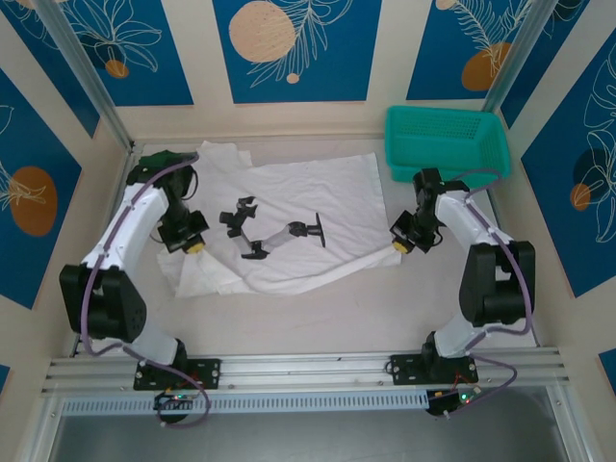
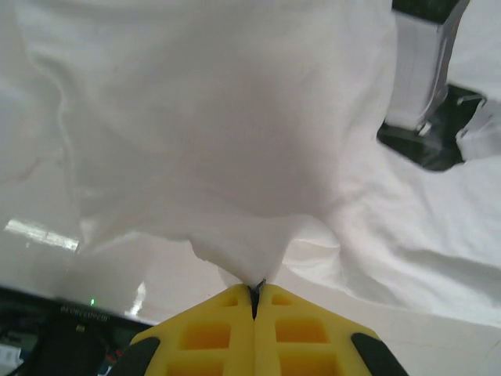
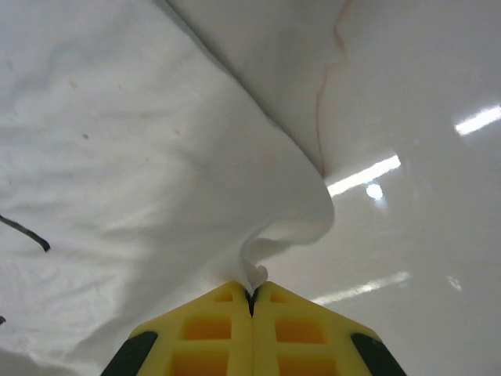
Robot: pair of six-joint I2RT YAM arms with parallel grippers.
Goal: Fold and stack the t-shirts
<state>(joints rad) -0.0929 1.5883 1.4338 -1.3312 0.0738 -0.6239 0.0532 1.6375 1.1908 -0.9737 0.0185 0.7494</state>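
Observation:
My left gripper carries the pinch outward and down onto the white cloth [image 2: 243, 251] beside the black print next to release, since the shirt lies spread there.
The white t-shirt [image 1: 318, 192] lies spread across the middle of the table, its black print [image 1: 274, 231] facing up. My left gripper [image 1: 195, 246] is shut on the shirt's near left edge, and a pinch of white cloth [image 2: 243, 251] rises from between its yellow fingertips [image 2: 235, 301]. At the shirt's near right corner my right gripper [image 1: 398, 246] is shut on a curled fold of cloth [image 3: 266, 251]. The dark green t-shirt [image 1: 157, 162] lies folded flat at the far left, behind the left arm and partly hidden by it.
A teal mesh basket [image 1: 446, 142] stands at the far right corner. Bare pale table [image 1: 337, 308] runs between the shirt and the arm bases. Walls close in the table on three sides.

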